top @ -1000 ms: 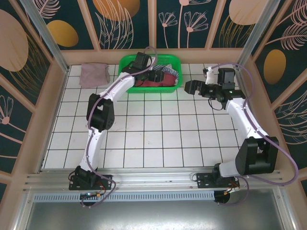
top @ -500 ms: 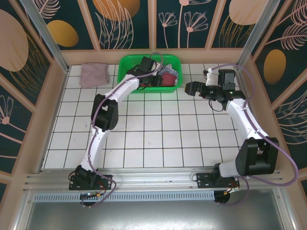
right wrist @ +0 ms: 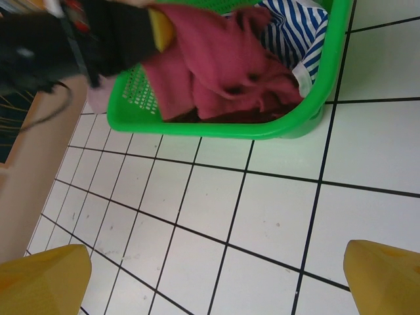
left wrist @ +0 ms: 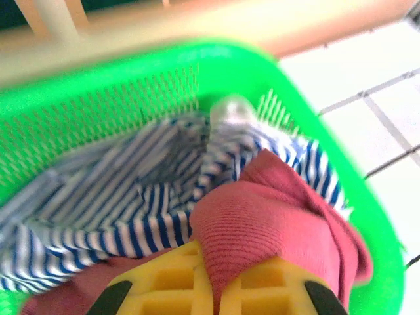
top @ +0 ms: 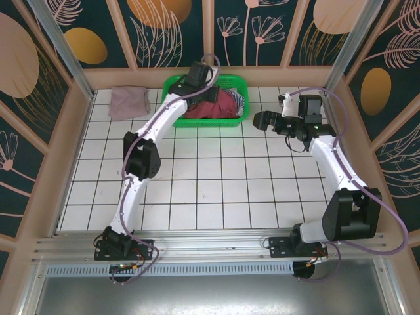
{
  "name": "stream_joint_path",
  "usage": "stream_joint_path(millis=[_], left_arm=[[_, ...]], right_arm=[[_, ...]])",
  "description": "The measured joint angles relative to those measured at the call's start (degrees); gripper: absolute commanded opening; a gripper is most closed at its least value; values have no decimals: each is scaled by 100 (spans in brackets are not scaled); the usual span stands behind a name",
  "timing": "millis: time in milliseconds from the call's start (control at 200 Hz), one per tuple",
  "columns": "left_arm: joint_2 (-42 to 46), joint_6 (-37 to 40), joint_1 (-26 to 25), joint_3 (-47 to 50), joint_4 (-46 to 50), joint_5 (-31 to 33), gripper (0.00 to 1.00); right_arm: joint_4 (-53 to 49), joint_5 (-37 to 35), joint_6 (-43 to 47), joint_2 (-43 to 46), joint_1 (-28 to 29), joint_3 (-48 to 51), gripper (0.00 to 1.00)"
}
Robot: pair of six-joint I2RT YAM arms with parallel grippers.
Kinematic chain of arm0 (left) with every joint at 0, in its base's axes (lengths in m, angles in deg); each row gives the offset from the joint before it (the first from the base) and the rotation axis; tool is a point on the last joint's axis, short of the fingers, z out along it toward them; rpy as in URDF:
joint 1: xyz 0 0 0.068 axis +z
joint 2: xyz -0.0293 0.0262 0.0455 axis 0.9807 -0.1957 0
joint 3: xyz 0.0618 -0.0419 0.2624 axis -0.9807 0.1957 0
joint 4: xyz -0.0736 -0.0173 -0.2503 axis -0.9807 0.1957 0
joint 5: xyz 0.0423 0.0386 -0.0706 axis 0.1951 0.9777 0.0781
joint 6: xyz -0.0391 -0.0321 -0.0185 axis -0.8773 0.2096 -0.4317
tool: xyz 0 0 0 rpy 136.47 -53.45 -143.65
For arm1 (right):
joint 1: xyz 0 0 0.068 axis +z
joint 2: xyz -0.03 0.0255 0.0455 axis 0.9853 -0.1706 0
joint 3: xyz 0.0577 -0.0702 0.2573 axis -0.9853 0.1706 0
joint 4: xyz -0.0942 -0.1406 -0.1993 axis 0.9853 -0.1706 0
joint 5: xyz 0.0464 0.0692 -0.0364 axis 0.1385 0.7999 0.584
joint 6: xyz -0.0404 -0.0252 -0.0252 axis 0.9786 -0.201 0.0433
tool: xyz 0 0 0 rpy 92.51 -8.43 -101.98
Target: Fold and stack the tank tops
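Note:
My left gripper will lift the red top up out of the basket (top: pixel 172 85), then move back and down to let go of the red top's fold over the tiles before the basket (top: pixel 211 140), as those tiles are clear.
My left gripper (top: pixel 211 90) is inside the green basket (top: pixel 172 85), shut on a fold of the dark red tank top (left wrist: pixel 275 223). The cloth is pinched between the yellow fingers (left wrist: pixel 164 282). That red top (top: pixel 222 105) rises in a bunch toward the gripper. Under and behind it lies the navy-and-white striped tank top (left wrist: pixel 131 190), its edge at the basket's right end (top: pixel 241 102). The mauve-pink tank top (top: pixel 128 102) lies folded on the tiles at the back left. My right gripper (top: pixel 259 120) hangs open to the right of the basket, nothing between its fingertips (right wrist: pixel 42 282).
The basket (right wrist: pixel 197 125) stands against the back wall, in the middle. White tiles (top: pixel 216 177) stretch in front of it. Wooden walls close in the back and both sides. My left arm (top: pixel 141 161) runs diagonally from its base up to the basket.
My left gripper has closed on the dark red top and risen, pulling the cloth up over part of the striped top. The right arm has not moved.

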Motion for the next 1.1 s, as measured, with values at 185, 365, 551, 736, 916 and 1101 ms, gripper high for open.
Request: stream_joint_path(millis=[185,365,551,736,916,1101], left_arm=[[894,55,33,-146,-227,68,0],[1641,177,35,-249,-741,131,0],[2216,96,35,-306,-1075,118,0],[3073,-717,-142,538,-1222,-138,0],[4264,-1744,-1001,2741,-1790,-184,0],[4538,-3158,-1705,4157,-2420,160,0]], right_arm=[[238,2,-157,13,0,46,99],[713,92,-402,138,9,212,99],[1064,144,-553,188,109,221,99],[1305,155,-640,492,219,490,99],[1121,151,-535,1121,216,861,98],[719,149,-407,1917,195,1375,97]])
